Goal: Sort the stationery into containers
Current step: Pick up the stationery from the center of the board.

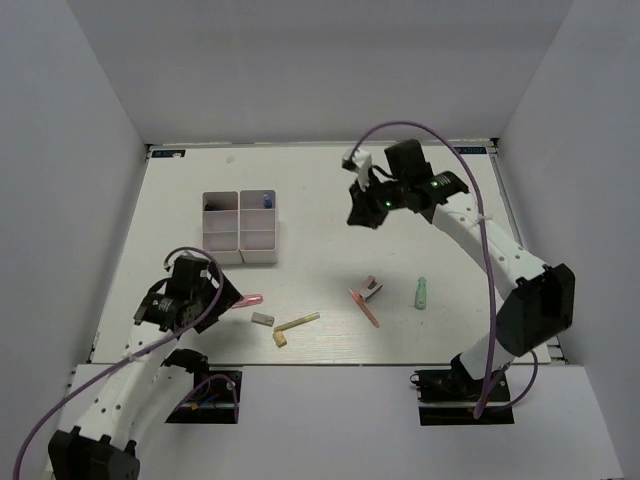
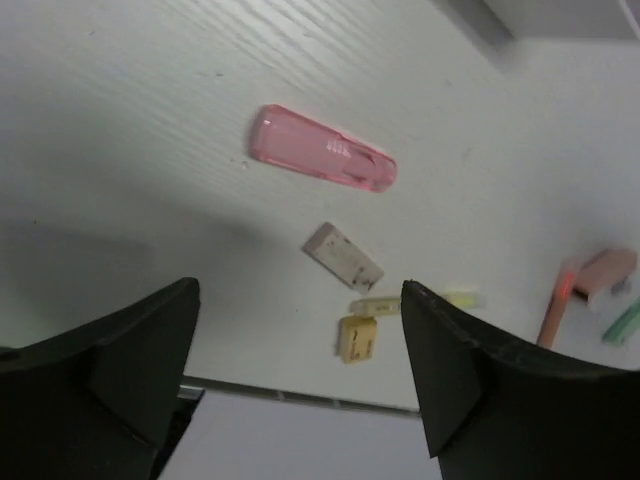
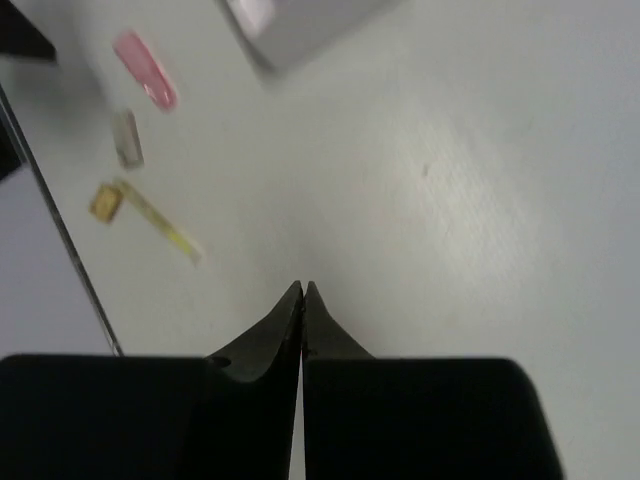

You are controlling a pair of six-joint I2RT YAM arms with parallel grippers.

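Observation:
I will turn my left gripper and lower it over the piece's middle (image 1: 246, 301) (image 2: 324, 150) to close across its width, because the pink piece lies at a slant to my open fingers.
The white six-compartment organizer box (image 1: 240, 228) stands at the left middle of the table, with a blue-capped tube (image 1: 266, 200) in a back compartment. A pink piece (image 1: 250, 300), a grey block (image 1: 262, 320) and a yellowish stick (image 1: 297, 322) lie near the front. My left gripper (image 1: 233, 297) is open and empty, just left of the pink piece (image 2: 322, 160), which lies ahead of its jaws with the grey block (image 2: 343, 256). A pink stick (image 1: 364, 307) and a pale green tube (image 1: 421, 292) lie to the right. My right gripper (image 1: 360, 215) is shut and empty above the table, right of the box.
A small pink object (image 1: 372, 288) lies beside the pink stick. The table's front edge (image 2: 300, 395) runs close below the left jaws. The right wrist view shows a box corner (image 3: 290, 25) and the right gripper (image 3: 302, 288). White walls enclose the table.

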